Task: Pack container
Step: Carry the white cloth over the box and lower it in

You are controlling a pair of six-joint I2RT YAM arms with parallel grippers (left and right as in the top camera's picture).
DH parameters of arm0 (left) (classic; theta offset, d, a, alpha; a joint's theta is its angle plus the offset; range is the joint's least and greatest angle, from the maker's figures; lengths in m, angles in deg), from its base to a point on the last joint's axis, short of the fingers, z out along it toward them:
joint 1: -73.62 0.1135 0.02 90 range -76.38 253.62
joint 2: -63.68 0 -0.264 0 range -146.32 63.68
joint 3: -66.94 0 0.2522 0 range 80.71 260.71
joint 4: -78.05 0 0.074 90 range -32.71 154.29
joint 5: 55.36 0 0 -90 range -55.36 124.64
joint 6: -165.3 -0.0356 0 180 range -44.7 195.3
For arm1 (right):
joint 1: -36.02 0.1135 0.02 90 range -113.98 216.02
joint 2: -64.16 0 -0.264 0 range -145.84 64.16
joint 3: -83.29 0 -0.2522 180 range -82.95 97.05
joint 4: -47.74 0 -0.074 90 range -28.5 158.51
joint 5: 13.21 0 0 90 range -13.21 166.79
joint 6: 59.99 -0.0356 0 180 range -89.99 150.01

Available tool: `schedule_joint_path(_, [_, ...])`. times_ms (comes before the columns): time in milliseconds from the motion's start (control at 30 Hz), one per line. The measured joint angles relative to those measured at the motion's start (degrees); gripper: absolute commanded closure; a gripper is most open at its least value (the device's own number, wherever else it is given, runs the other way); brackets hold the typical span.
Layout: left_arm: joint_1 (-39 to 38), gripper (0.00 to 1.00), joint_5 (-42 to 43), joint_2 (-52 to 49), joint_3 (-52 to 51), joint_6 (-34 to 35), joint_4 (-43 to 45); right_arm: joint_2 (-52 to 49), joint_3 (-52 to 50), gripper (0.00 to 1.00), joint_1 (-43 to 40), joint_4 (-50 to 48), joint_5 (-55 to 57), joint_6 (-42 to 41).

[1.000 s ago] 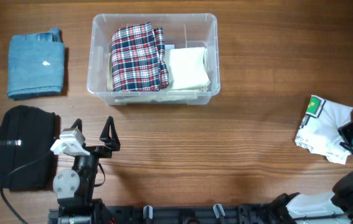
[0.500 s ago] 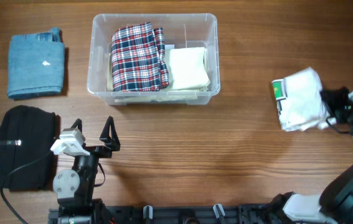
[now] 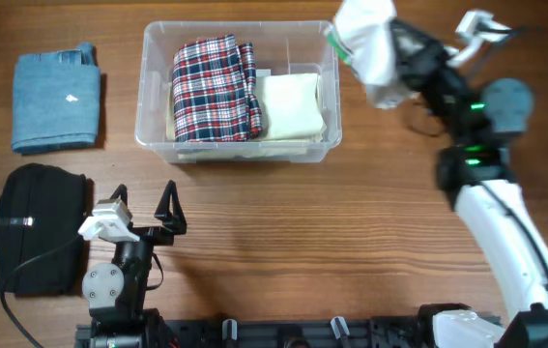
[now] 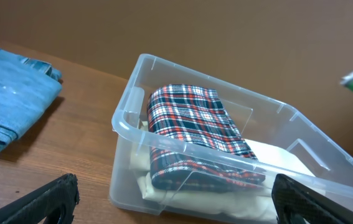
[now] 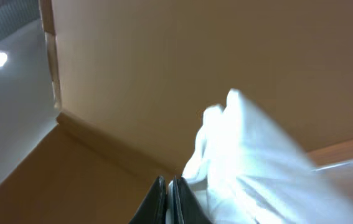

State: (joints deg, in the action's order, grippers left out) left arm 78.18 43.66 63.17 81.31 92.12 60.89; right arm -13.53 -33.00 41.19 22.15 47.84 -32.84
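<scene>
My right gripper moves to the left in the overhead view and down over the low cream cloth [image 3: 291,104] next, where there is room above, releasing the white garment.
The clear container [image 3: 148,124] stands at the back middle of the table, holding a folded plaid cloth [image 3: 216,89] and a cream cloth [image 3: 293,106]. It also shows in the left wrist view [image 4: 121,124] with the plaid cloth [image 4: 195,118]. My right gripper [image 3: 401,50] is shut on a white garment with a green tag [image 3: 368,43] and holds it in the air over the container's right rim. In the right wrist view the shut fingers [image 5: 167,190] pinch the white garment [image 5: 251,155]. My left gripper [image 3: 143,205] is open and empty at the front left.
A folded blue denim cloth [image 3: 56,101] lies at the back left, also seen in the left wrist view [image 4: 8,106]. A black bag [image 3: 37,227] lies at the front left beside the left arm.
My right gripper has carried the white garment from the table's right edge up and left to above the container's right rim. The left arm has not moved.
</scene>
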Motion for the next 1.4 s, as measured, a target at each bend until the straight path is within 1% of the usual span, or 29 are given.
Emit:
schedule_joint_path(100, [0.00,0.00,0.00,0.00,-0.02,0.00,0.00,-0.50,0.00,0.96,10.58,-0.63,15.87,-1.01])
schedule_joint_path(133, [0.00,0.00,0.00,-0.02,0.00,0.00,0.00,-1.18,0.00,0.96,12.52,-1.88,20.41,-1.25])
schedule_joint_path(200, [0.00,0.00,0.00,-0.02,0.00,0.00,0.00,-2.27,0.00,0.96,14.71,-3.32,25.79,-1.44])
schedule_joint_path(233, [0.00,0.00,0.00,0.00,0.00,0.00,0.00,-4.28,0.02,0.96,16.65,-4.46,30.21,-2.29])
schedule_joint_path(300, [0.00,0.00,0.00,-0.02,0.00,0.00,0.02,-7.48,0.11,0.96,17.66,-4.90,33.33,-4.61])
schedule_joint_path(367, [0.00,0.00,0.00,0.00,0.00,0.00,0.04,-12.85,0.79,0.96,18.21,-5.42,35.04,-8.72])
schedule_joint_path(500, [0.00,0.00,0.00,0.00,0.00,0.00,0.00,-19.34,6.34,0.96,20.35,-6.60,35.04,-11.80])
schedule_joint_path(633, [0.00,0.00,0.00,0.00,0.00,0.00,0.02,-22.27,10.86,0.96,22.47,-6.58,35.04,-13.05])
schedule_joint_path(733, [0.00,0.00,0.00,0.00,0.00,0.00,0.02,-25.16,11.91,0.96,24.30,-6.49,35.71,-15.19])
schedule_joint_path(867, [0.00,0.00,0.00,0.00,0.00,0.00,0.02,-29.22,12.92,0.95,26.84,-2.12,38.69,-18.10])
schedule_joint_path(933, [0.00,0.00,0.00,0.00,0.00,0.00,0.02,-30.12,13.20,0.94,26.99,-1.55,39.34,-18.82])
schedule_joint_path(967, [0.00,0.00,0.00,0.00,0.00,0.00,0.02,-30.12,13.33,0.84,26.99,-0.35,39.54,-19.74])
schedule_joint_path(1000, [0.00,0.00,0.00,0.00,0.00,0.00,0.02,-30.12,13.44,0.48,26.99,0.37,39.54,-20.39])
schedule_joint_path(1033, [0.00,0.00,0.00,0.00,0.00,0.00,0.02,-30.12,13.60,0.23,26.99,0.76,39.47,-21.11])
schedule_joint_path(1067, [0.00,0.00,0.00,0.00,0.00,0.00,0.02,-30.12,13.77,0.10,26.99,0.79,39.50,-21.73])
schedule_joint_path(1100, [0.00,0.00,0.00,0.00,0.00,0.00,0.02,-30.12,13.94,0.00,26.99,0.76,39.47,-21.81])
schedule_joint_path(1200, [0.00,0.00,0.00,0.00,0.00,0.00,0.02,-30.12,14.12,0.00,26.99,-0.74,38.69,-21.66])
schedule_joint_path(1267, [0.00,0.00,0.00,0.00,0.00,0.00,0.02,-30.12,14.25,0.00,26.99,-3.19,37.46,-19.56])
schedule_joint_path(1400, [0.00,0.00,0.00,0.00,0.00,0.00,0.02,-29.64,14.38,0.00,26.99,-4.13,32.68,-11.10])
